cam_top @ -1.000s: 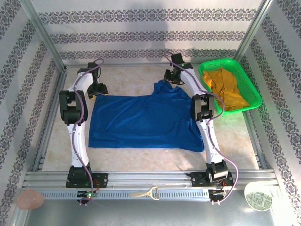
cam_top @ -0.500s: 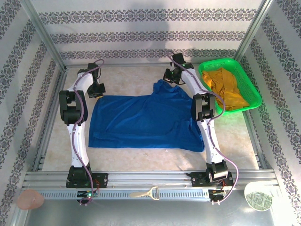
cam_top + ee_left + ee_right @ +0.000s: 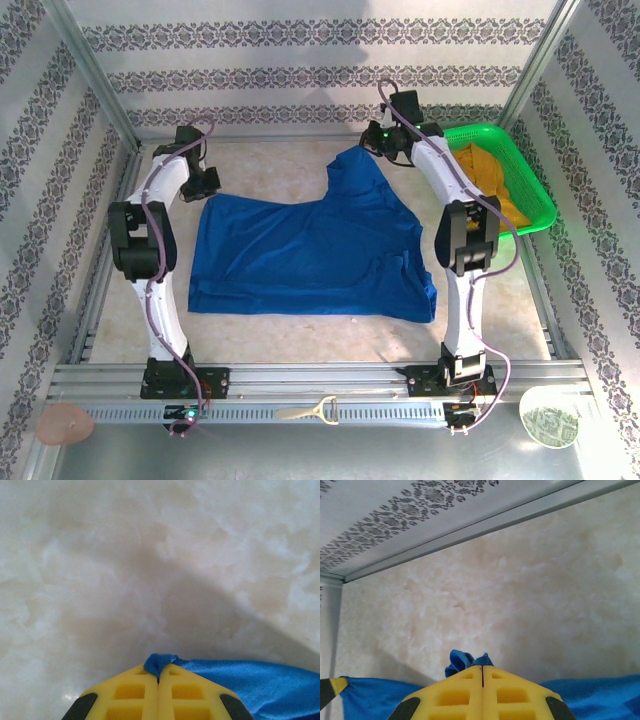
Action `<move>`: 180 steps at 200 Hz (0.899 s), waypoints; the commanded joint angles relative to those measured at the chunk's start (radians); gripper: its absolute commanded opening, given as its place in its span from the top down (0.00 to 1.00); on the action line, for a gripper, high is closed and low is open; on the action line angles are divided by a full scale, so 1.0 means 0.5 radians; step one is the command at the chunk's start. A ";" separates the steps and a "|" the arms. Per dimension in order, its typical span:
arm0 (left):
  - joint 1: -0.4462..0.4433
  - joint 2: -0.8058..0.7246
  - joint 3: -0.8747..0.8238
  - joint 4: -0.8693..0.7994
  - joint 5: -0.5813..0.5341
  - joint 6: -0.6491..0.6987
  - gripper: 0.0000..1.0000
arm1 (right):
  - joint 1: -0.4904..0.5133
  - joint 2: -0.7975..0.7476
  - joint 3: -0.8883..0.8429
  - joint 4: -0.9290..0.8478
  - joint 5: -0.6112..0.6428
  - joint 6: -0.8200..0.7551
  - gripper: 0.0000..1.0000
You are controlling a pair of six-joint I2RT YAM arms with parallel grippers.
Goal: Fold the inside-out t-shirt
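Observation:
My right gripper needs to bring the t-shirt's corner that sticks out toward the table's far edge back and down next, to release it at the t-shirt's rumpled fold (image 3: 394, 264), which is lower and farther back than my gripper.
The royal-blue inside-out t-shirt (image 3: 300, 255) lies spread on the table, plain blue side up. Its far right corner is lifted toward the back wall. My left gripper (image 3: 205, 185) is at the shirt's far left corner. In the left wrist view its yellow jaws are shut on a pinch of the t-shirt (image 3: 159, 661), just above my left gripper (image 3: 158, 672). My right gripper (image 3: 372, 145) holds the raised far right corner. In the right wrist view a tuft of the t-shirt (image 3: 462, 661) pokes out past my shut right gripper (image 3: 482, 669).
A green basket (image 3: 528, 175) with a mustard-yellow garment (image 3: 500, 195) stands at the back right, close to the right arm. Metal frame rails border the table. A peeler (image 3: 310, 410), a pink disc (image 3: 65, 424) and a patterned dish (image 3: 548, 420) lie beyond the near rail.
Both grippers have shut on the shirt's far corners. The right gripper has lifted its corner up and toward the back; the left has lifted its corner straight up.

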 commanded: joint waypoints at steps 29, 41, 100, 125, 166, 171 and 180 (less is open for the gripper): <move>0.033 -0.311 -0.370 0.258 0.028 -0.123 1.00 | -0.017 -0.569 -0.735 0.324 0.061 0.130 1.00; 0.050 -0.357 -0.441 0.284 0.023 -0.125 1.00 | -0.018 -0.713 -0.896 0.352 0.082 0.147 1.00; 0.130 -0.495 -0.691 0.420 0.063 -0.191 1.00 | 0.009 -1.365 -1.487 0.299 0.198 0.175 1.00; 0.163 -0.556 -0.773 0.447 0.064 -0.215 1.00 | 0.030 -1.603 -1.682 0.252 0.226 0.202 1.00; 0.207 -0.661 -0.920 0.490 0.100 -0.217 1.00 | 0.128 -1.873 -1.954 0.174 0.294 0.266 1.00; 0.210 -0.669 -0.936 0.494 0.101 -0.213 1.00 | 0.143 -1.898 -1.980 0.169 0.304 0.276 1.00; 0.214 -0.687 -0.961 0.495 0.108 -0.206 1.00 | 0.173 -1.943 -2.022 0.152 0.328 0.292 1.00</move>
